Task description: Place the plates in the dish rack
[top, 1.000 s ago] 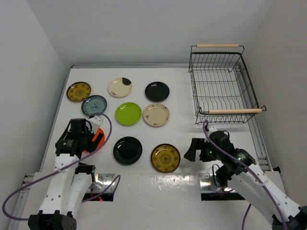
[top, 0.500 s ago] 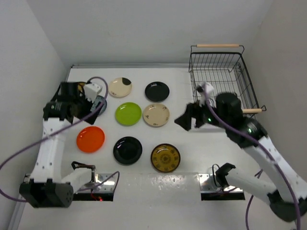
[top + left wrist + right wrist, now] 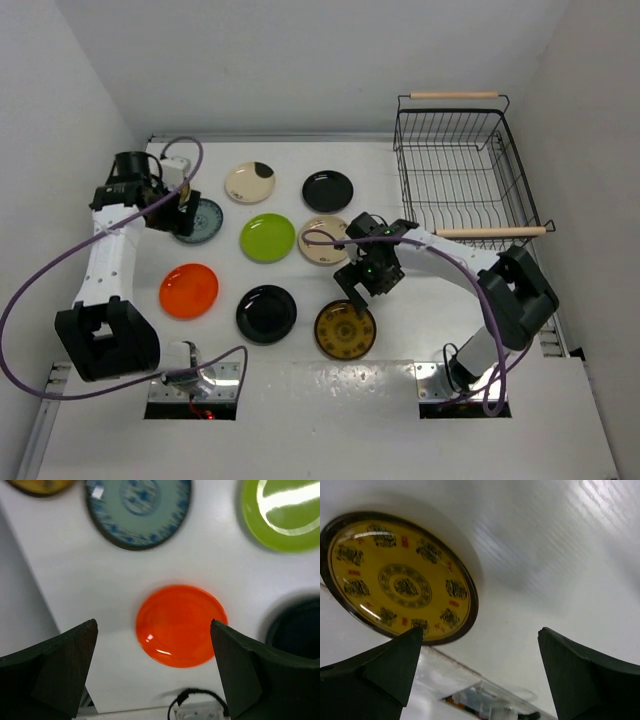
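Observation:
My right gripper lowers back onto the front mustard plate's rim next, on the side away from the front black plate. That mustard rim already shows between my open fingers.
Nine plates lie flat on the white table. The orange plate (image 3: 189, 290) (image 3: 181, 625) shows far below, between my open left gripper's (image 3: 153, 630) fingers. That gripper (image 3: 185, 205) hangs high at the back left over the blue-grey plate (image 3: 203, 224) (image 3: 138, 510). My right gripper (image 3: 358, 285) (image 3: 481, 632) is open and empty, just behind the front mustard plate (image 3: 345, 330) (image 3: 400, 580). The right arm crosses part of a cream plate (image 3: 322, 240). The black wire dish rack (image 3: 460, 180) stands at the back right with no plates in it.
Also on the table are a lime green plate (image 3: 267, 237) (image 3: 282, 515), a front black plate (image 3: 266, 313), a back black plate (image 3: 328, 190) and a cream plate with a dark patch (image 3: 249, 182). A mustard plate's edge (image 3: 40, 485) shows under the left arm. Walls close in left and right.
My left arm swung from over the orange plate to the back left. My right arm rose from near its base, passed by the rack, then reached left to the front mustard plate.

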